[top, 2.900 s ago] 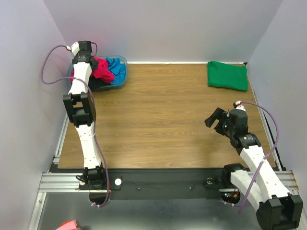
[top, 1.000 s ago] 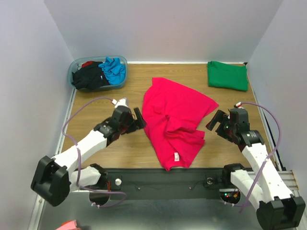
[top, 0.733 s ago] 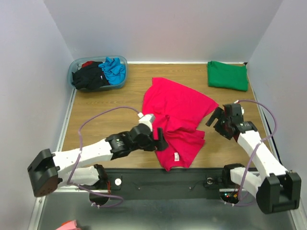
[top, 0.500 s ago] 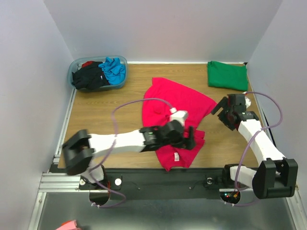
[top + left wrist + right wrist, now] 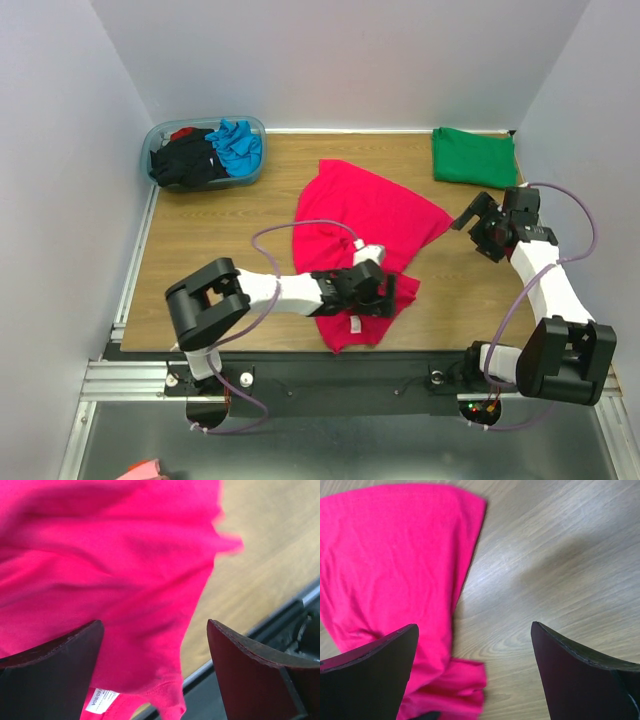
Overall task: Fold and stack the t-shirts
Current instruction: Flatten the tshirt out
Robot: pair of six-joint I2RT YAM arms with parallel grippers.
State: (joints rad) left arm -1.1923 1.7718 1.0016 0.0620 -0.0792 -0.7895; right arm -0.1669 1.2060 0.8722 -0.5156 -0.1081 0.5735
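My left gripper goes up and to the left in the top view onto the shirt's bunched fold (image 5: 322, 258) next, since the shirt is still bunched and needs to be pulled flat.
A crumpled magenta-red t-shirt (image 5: 365, 225) lies spread in the middle of the table, its white neck label (image 5: 354, 322) near the front edge. My left gripper (image 5: 392, 292) hovers open over the shirt's near right part. In the left wrist view the cloth (image 5: 110, 560) and label (image 5: 101, 700) lie below the gripper (image 5: 154, 625), nothing between its fingers. My right gripper (image 5: 472, 222) stands open beside the shirt's right corner, over bare wood (image 5: 474, 625) next to the cloth's edge (image 5: 385, 565). A folded green t-shirt (image 5: 473, 157) lies at the far right.
A translucent bluish tub (image 5: 252, 170) at the far left corner holds a black t-shirt (image 5: 185, 163) and a turquoise-blue one (image 5: 240, 145). The wooden table (image 5: 230, 230) is walled on three sides. A metal rail (image 5: 330, 375) runs along the near edge.
The left arm has swept right across the magenta shirt to its near right part. The right arm has swung away from me, to the shirt's right corner. The left gripper has opened; the right one stayed open.
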